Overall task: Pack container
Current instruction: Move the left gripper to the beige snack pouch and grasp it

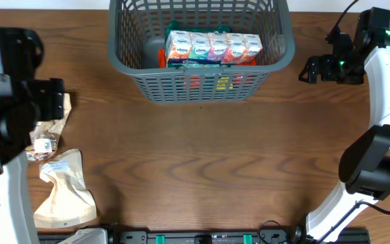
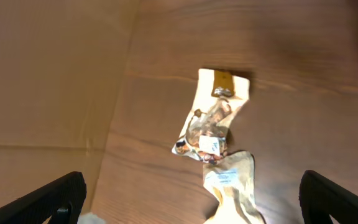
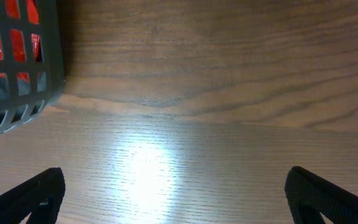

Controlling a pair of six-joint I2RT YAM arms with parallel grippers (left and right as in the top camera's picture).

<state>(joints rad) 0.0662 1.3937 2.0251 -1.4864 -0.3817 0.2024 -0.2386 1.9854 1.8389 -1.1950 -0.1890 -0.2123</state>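
My open left gripper lowers toward the table onto the middle of the cream snack packet (image 1: 51,127) (image 2: 210,118) next, as the packet lies there well below my gripper's fingers.
The dark grey slotted container (image 1: 135,64) stands at the back middle of the table. It holds a multi-pack of tissue packets (image 1: 212,49) and orange items. Its corner shows in the right wrist view (image 3: 17,93). My right gripper (image 1: 311,70) is open and empty, right of the container, over bare wood (image 3: 173,199). My left gripper (image 2: 191,202) is open and empty above two packets at the left edge: a clear snack packet (image 2: 207,127) (image 1: 45,139) and a beige pouch (image 2: 232,186) (image 1: 63,190).
The left arm's body (image 1: 5,102) covers the far left of the table and part of the snack packet. The right arm (image 1: 384,102) runs down the right edge. Brown wood lies between the packets and the container.
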